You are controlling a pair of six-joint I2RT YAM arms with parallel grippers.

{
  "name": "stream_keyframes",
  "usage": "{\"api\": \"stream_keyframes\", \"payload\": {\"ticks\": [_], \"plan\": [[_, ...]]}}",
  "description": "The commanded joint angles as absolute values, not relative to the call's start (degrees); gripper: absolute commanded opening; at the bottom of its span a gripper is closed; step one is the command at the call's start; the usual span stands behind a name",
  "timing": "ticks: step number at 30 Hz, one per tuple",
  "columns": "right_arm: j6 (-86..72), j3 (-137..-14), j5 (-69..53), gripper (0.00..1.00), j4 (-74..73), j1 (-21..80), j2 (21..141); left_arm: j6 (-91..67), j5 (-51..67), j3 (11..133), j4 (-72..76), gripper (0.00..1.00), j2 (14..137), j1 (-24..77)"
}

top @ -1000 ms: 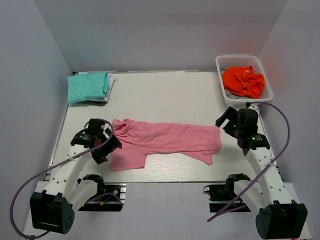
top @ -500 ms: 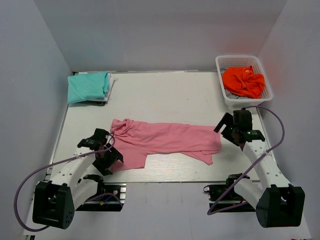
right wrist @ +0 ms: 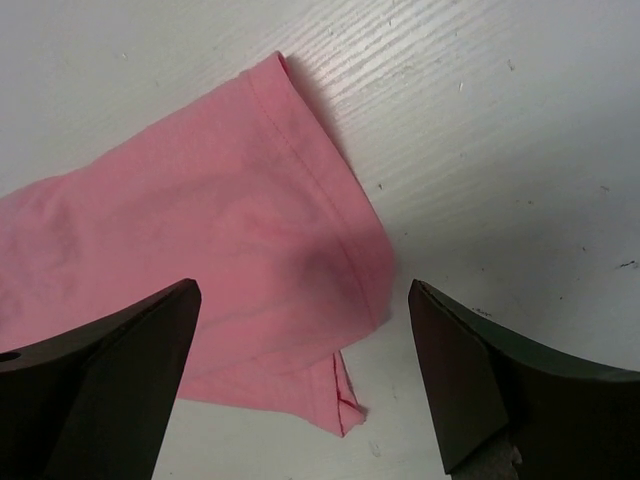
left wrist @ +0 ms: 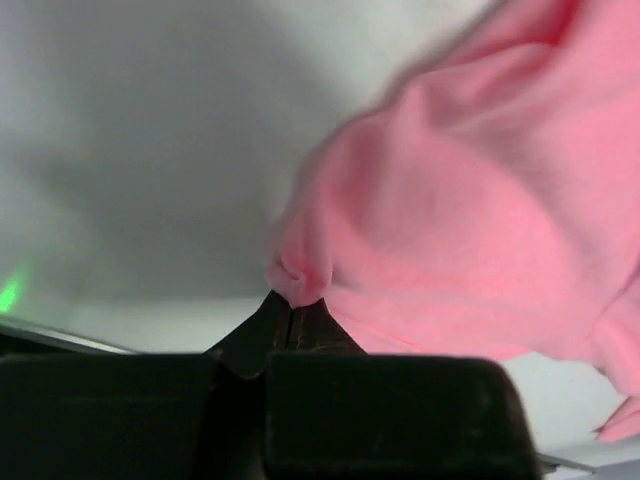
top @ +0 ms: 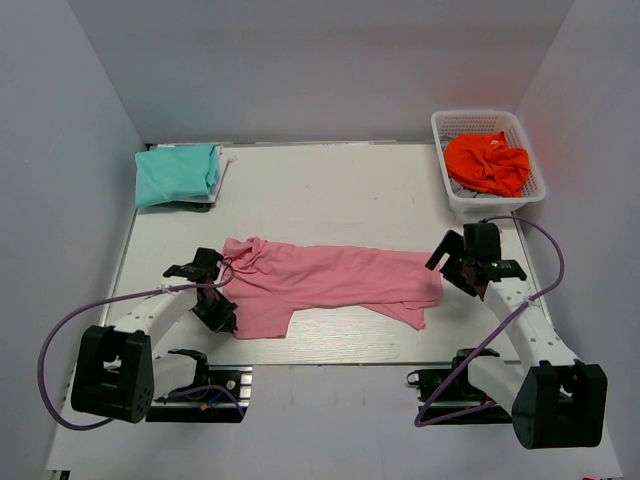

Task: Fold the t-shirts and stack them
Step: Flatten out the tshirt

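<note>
My right gripper's open fingers are still above the pink t-shirt, so next I will lower them onto the near corner of its hemmed end and close there.
A pink t-shirt (top: 330, 280) lies crumpled lengthwise across the middle of the white table (top: 320, 190). My left gripper (top: 222, 318) is at its near left corner, shut on a pinch of the pink cloth (left wrist: 300, 278). At the shirt's right end my right gripper (top: 450, 270) hovers open, its fingers (right wrist: 100, 380) straddling the hemmed corner of the pink t-shirt (right wrist: 250, 250) without touching it. A folded teal t-shirt (top: 177, 172) rests at the back left corner.
A white basket (top: 486, 121) at the back right holds an orange garment (top: 487, 163). Grey walls enclose the table on three sides. Both arm bases and their cables sit at the near edge.
My left gripper has dropped to the shirt's near left corner and shut on the cloth. My right gripper has lowered slightly toward the shirt's right end, staying open.
</note>
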State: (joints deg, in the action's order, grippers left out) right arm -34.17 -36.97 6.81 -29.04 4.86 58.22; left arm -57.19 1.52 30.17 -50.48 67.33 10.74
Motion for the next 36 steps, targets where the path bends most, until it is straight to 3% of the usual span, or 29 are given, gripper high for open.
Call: {"api": "stream_keyframes", "payload": {"ticks": [1, 4, 8, 11, 14, 15, 18, 27, 36], "plan": [[-34.98, -34.11, 5.01, 0.90, -30.94, 4.75, 58.62, -55.37, -0.80, 28.22, -40.71, 0.00, 67.85, 10.90], [-36.12, -31.47, 5.01, 0.90, -29.71, 4.75, 59.85, -53.79, 1.14, 26.99, -37.98, 0.00, 67.24, 10.90], [-37.70, -29.80, 5.01, 0.80, -26.47, 4.83, 63.63, -52.65, 1.67, 26.98, -37.44, 0.00, 65.57, 10.90], [-39.36, -28.39, 5.45, 0.67, -23.30, 4.66, 66.09, -52.04, 1.05, 26.98, -38.14, 0.00, 63.82, 10.90], [-41.04, -27.16, 6.68, 0.39, -21.36, 4.66, 67.76, -52.03, -0.26, 27.59, -38.67, 0.00, 61.19, 10.90], [-41.22, -26.98, 6.59, 0.18, -21.18, 4.75, 68.11, -52.03, -0.79, 27.60, -39.37, 0.00, 60.48, 10.90], [-41.40, -28.29, 6.59, 0.00, -22.75, 4.92, 66.72, -52.03, -0.79, 29.52, -39.90, 0.00, 57.40, 10.90], [-37.28, -36.46, 7.65, 0.00, -27.24, 4.83, 55.03, -50.89, -0.79, 39.89, -38.33, 0.00, 52.39, 10.90], [-33.05, -52.37, 6.77, 0.00, -30.85, 4.92, 49.48, -48.70, -10.63, 62.99, -40.87, 0.00, 51.33, 10.90]]}}
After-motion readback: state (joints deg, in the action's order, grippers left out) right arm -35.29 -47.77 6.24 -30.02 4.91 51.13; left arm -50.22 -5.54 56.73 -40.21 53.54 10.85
